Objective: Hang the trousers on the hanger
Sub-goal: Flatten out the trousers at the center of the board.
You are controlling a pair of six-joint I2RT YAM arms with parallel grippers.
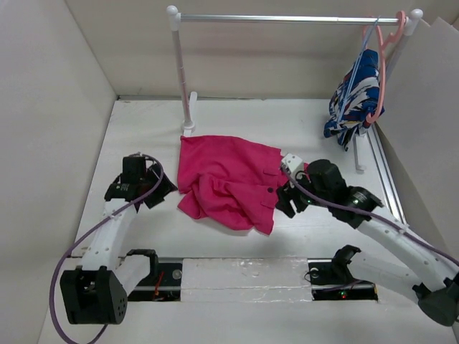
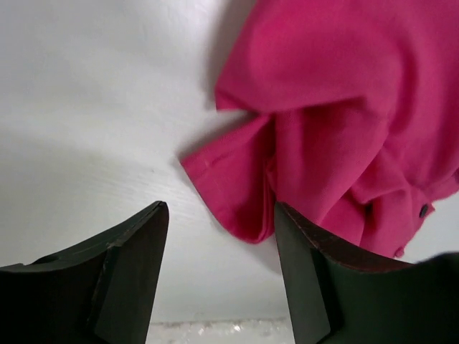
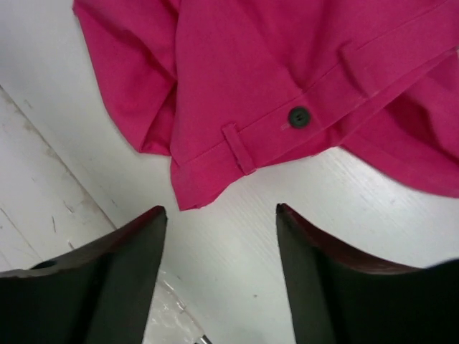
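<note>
My right gripper moves down and back onto the near corner of the trousers' waistband beside the belt loop next, since that corner lies just ahead of the open fingers.
The magenta-pink trousers (image 1: 229,183) lie crumpled on the white table, mid-centre. My left gripper (image 1: 162,192) is open just left of their lower left edge; in the left wrist view (image 2: 221,215) a folded corner of the trousers (image 2: 244,208) lies just ahead of the gap between the fingertips. My right gripper (image 1: 283,202) is open at their right edge; in the right wrist view (image 3: 221,215) the waistband (image 3: 272,64) with a dark button (image 3: 299,117) and a belt loop lies just ahead of the open jaws. The thin light-blue hanger (image 1: 356,72) hangs on the rail at the far right.
A clothes rail (image 1: 287,18) on white posts (image 1: 183,72) spans the back. A blue-and-white patterned garment (image 1: 355,100) on a salmon-pink hanger (image 1: 381,64) hangs at its right end. White walls enclose the table. A metal track (image 1: 385,175) runs along the right side.
</note>
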